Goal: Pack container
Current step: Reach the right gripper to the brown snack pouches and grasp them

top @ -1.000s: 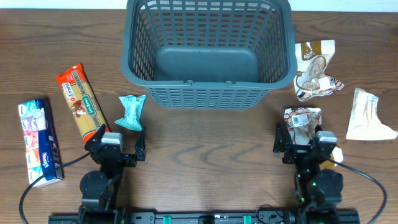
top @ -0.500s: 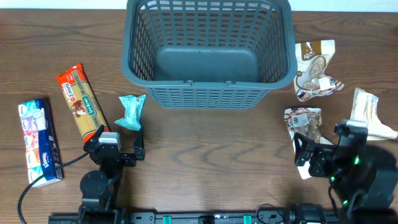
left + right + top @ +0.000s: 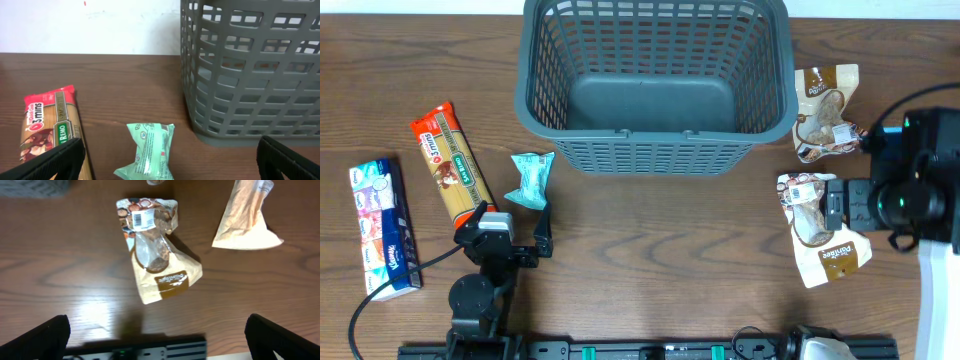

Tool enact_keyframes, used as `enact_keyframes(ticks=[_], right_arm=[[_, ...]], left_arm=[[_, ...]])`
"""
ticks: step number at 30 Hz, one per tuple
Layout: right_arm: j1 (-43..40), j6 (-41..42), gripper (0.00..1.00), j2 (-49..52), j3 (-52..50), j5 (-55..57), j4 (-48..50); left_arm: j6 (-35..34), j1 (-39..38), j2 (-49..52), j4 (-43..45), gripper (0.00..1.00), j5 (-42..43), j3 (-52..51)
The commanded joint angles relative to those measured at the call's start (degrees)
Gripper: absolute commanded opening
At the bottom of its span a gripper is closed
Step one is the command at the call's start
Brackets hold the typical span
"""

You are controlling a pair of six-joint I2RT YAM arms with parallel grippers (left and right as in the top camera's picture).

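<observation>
The right gripper comes down onto the white-labelled end of the nearer brown pouch next and closes there, since its open fingers still hang high above the pouch.
The dark grey container [image 3: 655, 152] stands empty at the back middle; its lattice wall fills the right of the left wrist view [image 3: 250, 75]. My left gripper [image 3: 507, 235] is open and empty, low at the front left, with a green packet [image 3: 150, 152] just ahead between its fingers [image 3: 167, 164]. My right gripper [image 3: 876, 203] is open and empty [image 3: 160, 340], raised high over the right side. Below it lies a brown pouch with a clear window [image 3: 157, 275], which also shows in the overhead view [image 3: 817, 228].
A red pasta packet [image 3: 450, 165] and a blue-white pack [image 3: 382, 228] lie at the left, and the green packet [image 3: 531, 178] lies beside them. A second brown pouch [image 3: 825, 110] lies right of the container. A cream packet [image 3: 250, 217] lies at the far right.
My right arm has lifted from its low spot at the front and swung back and right, high above the brown pouch. The left arm has not moved.
</observation>
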Motion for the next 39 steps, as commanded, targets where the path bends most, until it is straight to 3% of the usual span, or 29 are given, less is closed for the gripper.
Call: enact_keyframes(ticks=[1,12,29,39], right_arm=[[-1.2,-6.4,0.99,2.5,0.9,-0.9,0.6],[-4.9,-10.6,0.99,13.1,-1.6,-5.8,3.7],[-8.1,-25.7,0.99,24.8,-19.1,-8.7,28.3],[-8.2,-25.8,0.96,35.8,-22.1,-8.0,37.2]], left_arm=[[-0.5,-0.2,0.0,-1.6,0.98,-3.0,-1.1],[-0.5,-0.2,0.0,-1.6,0.99,-5.4,-1.1],[-0.5,-0.2,0.0,-1.6,0.99,-5.4,-1.1],[-0.5,-0.2,0.0,-1.6,0.99,-5.4,-1.1]])
